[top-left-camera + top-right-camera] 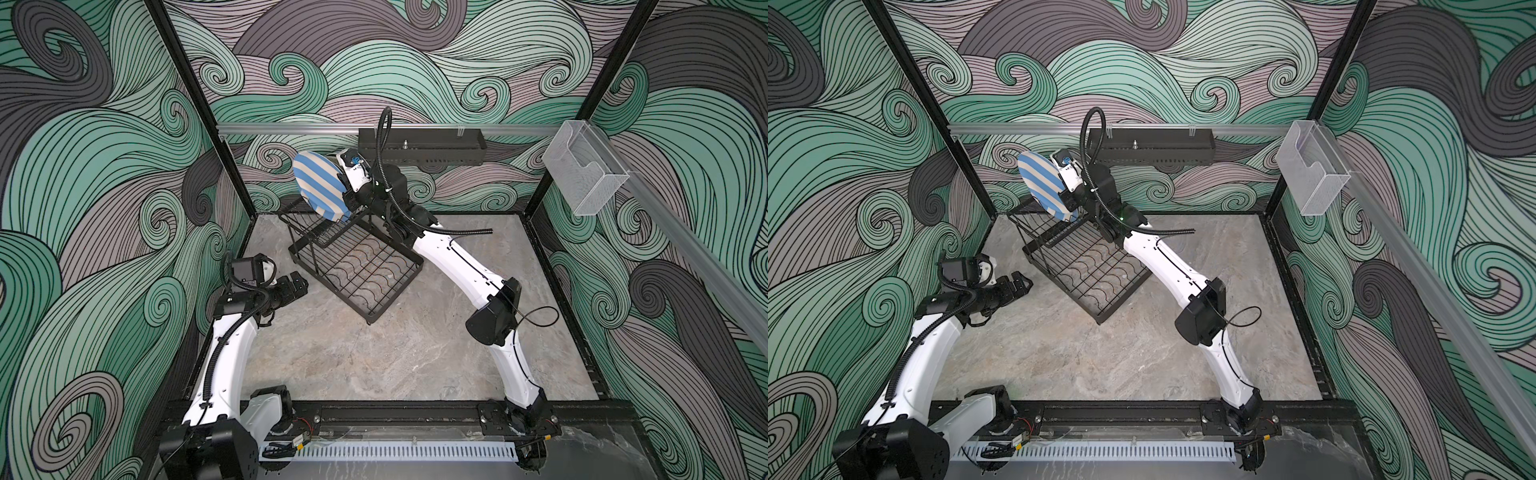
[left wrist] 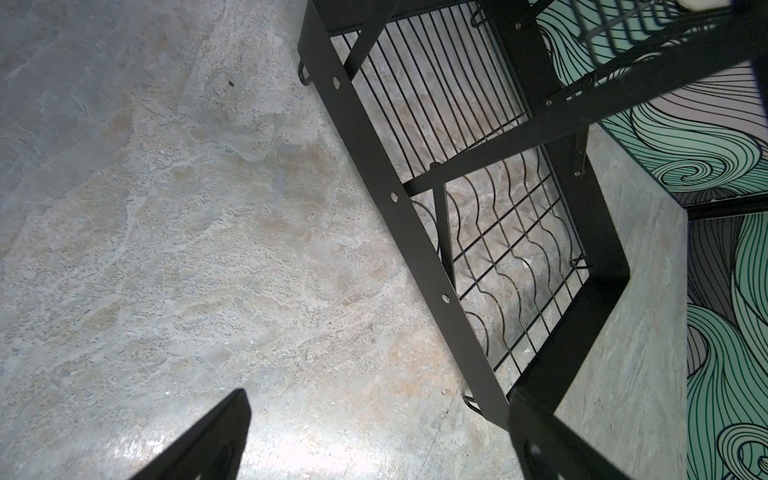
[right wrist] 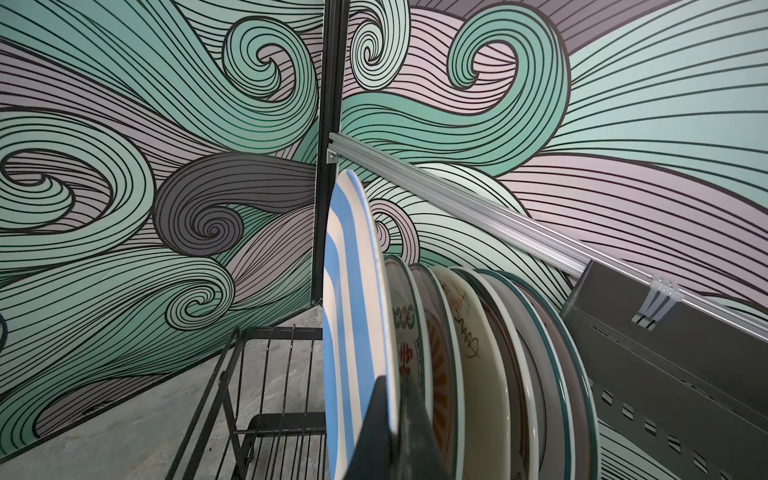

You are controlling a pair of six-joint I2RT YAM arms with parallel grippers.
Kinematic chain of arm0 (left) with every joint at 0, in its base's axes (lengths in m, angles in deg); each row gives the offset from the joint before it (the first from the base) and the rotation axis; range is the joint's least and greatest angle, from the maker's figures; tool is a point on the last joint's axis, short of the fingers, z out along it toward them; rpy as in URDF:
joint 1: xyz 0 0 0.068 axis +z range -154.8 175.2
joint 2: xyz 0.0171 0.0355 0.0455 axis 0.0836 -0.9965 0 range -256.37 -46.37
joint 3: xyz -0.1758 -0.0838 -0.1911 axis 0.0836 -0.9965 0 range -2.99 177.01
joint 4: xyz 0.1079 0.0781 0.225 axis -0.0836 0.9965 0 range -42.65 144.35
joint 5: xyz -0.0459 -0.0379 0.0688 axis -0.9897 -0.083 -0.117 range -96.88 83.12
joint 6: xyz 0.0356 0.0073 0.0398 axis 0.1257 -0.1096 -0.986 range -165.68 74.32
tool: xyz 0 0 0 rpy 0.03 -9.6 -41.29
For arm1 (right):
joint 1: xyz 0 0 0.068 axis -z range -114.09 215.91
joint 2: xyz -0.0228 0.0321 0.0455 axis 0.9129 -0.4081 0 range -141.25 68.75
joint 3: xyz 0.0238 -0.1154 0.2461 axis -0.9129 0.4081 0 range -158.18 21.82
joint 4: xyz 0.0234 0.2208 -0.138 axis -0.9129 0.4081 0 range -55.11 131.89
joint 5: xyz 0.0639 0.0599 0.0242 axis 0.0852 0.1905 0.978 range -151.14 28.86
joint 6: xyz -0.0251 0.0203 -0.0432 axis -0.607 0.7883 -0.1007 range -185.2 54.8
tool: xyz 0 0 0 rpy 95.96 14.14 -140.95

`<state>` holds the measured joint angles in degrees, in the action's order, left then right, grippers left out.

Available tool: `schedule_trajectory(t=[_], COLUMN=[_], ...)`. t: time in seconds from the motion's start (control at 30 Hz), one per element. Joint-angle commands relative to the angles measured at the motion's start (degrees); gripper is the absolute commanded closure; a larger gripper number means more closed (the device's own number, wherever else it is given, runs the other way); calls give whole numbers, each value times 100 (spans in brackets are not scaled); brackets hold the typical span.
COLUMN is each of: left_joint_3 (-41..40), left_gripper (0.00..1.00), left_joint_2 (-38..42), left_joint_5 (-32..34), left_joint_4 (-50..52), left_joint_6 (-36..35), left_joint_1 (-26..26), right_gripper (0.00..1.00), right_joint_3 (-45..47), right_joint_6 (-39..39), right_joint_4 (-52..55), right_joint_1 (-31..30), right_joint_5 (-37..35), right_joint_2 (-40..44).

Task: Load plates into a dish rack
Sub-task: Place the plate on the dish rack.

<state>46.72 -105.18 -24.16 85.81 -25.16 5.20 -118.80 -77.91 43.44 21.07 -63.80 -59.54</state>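
The striped plate still reaches above the tops of the standing plates, so my right gripper will lower it onto the raised back shelf (image 1: 328, 230) beside them and let go of the plate's rim.
My right gripper (image 1: 346, 198) (image 1: 1068, 200) (image 3: 395, 388) is shut on the rim of a blue-and-cream striped plate (image 1: 318, 187) (image 1: 1042, 183) (image 3: 353, 291). The plate is held on edge over the raised back shelf of the black wire dish rack (image 1: 365, 270) (image 1: 1096, 270) (image 3: 249, 374). In the right wrist view, several other plates (image 3: 469, 353) stand on edge close behind it; my arm hides them in both top views. My left gripper (image 1: 300, 282) (image 1: 1021, 280) (image 2: 378, 436) hovers open and empty by the rack's (image 2: 374, 166) left side.
A black perforated tray (image 1: 432, 147) (image 1: 1154, 145) hangs on the back rail just behind my right wrist. A silver-white mesh box (image 1: 586, 170) (image 1: 1312, 166) hangs on the right rail. Patterned walls enclose the stone-look table (image 1: 374, 353) on three sides.
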Motion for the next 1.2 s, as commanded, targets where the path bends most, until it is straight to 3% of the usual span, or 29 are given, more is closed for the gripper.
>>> schedule_trajectory(t=[0.0, 0.43, 0.77, 0.93, 1.03, 1.17], left_joint_3=[47, 43, 44, 48, 65, 82], left_gripper=[1, 1, 1, 1, 2, 1], left_joint_2=[-52, -54, -48, -30, 21, 143], left_joint_5=[-109, -144, -145, -103, -56, 172], left_joint_4=[-51, -51, -41, -42, -35, -71], left_joint_6=[-67, -60, -65, -73, -160, -252], left_joint_1=[51, 90, 96, 130, 151, 168], right_gripper=[100, 100, 98, 76, 68, 43], right_joint_3=[-40, 307, -96, -261, -352, -331], right_joint_6=[-41, 4, 23, 37, 58, 84], right_joint_4=[-249, -453, -270, -166, -25, 230], right_joint_1=[-27, -69, -69, -69, -78, -106], right_joint_5=[-125, -235, -305, -275, -243, -194], right_joint_2=[-57, -111, -493, -554, -482, -196])
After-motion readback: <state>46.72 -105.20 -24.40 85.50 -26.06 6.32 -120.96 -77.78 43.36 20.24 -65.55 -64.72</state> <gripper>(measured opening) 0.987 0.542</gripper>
